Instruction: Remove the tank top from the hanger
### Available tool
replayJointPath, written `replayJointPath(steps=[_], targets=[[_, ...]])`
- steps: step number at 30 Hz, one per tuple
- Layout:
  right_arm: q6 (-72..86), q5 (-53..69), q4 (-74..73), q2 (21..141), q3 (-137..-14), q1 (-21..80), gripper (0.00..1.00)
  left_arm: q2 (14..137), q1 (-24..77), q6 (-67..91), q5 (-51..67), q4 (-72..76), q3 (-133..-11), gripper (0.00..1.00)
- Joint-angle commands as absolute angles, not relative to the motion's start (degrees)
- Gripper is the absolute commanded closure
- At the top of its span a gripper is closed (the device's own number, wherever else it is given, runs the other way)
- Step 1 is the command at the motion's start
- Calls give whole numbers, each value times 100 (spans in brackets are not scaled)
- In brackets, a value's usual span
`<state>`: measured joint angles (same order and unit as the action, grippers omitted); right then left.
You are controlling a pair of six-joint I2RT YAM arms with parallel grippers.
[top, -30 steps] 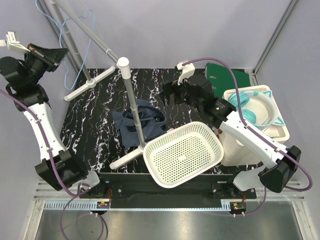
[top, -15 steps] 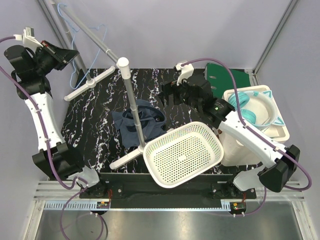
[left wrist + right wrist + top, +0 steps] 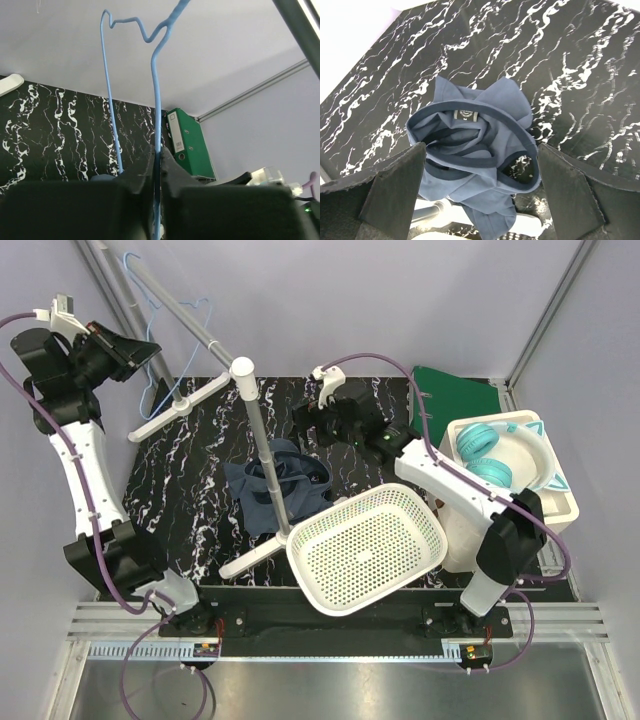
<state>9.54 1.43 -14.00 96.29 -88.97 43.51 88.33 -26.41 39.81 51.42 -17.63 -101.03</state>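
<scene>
The tank top's near band (image 3: 301, 478) (image 3: 466, 161) is below and back from my right gripper, between my fingers. My right gripper will lower its open fingers back around that band.
The tank top (image 3: 277, 486) lies crumpled on the black marble table, off the hanger, beside the stand pole. The light-blue wire hanger (image 3: 150, 390) is held up at the far left, bare. My left gripper (image 3: 146, 352) is shut on the hanger's wire (image 3: 154, 90), which runs up between the fingers (image 3: 172, 167). My right gripper (image 3: 313, 422) is open, hovering just beyond the tank top. In the right wrist view the tank top (image 3: 470, 155) lies below and between the spread fingers (image 3: 395, 190), untouched.
A white-and-grey stand pole (image 3: 265, 455) rises mid-table, its feet (image 3: 180, 408) spread over the surface. A white perforated basket (image 3: 368, 545) sits at the near edge. A green binder (image 3: 455, 390) and a white bin with teal headphones (image 3: 500, 455) stand at the right.
My right arm has swung left and farther out, bringing the open gripper close to the tank top. My left gripper has shifted right with the hanger. The tank top has not moved.
</scene>
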Motion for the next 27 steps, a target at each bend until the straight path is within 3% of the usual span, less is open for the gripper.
replayJointPath(steps=[1,5,12,14,21,27], targets=[[1011,457,-1143,9729,-9316,4368,0,8798,-2663,3947,5195,-1801,-10319,79],[897,684,-1090,10062,-9474,4351,0,8561,-2663,3569,4817,-2125,-10038,49],[686,1362,-1046,10590,-9589,4351,0,8104,-2681,2867,4044,-2934,-10090,27],[659,1485,-1046,10704,-9528,4351,0,7771,-2672,2690,3614,-3172,-10029,13],[615,2135,-1116,11012,-9308,4351,0,6576,-2672,2224,2014,-3472,-9528,10],[510,2689,-1423,11153,-9053,4350,0,5679,-2409,2460,2609,-3182,-8834,14]])
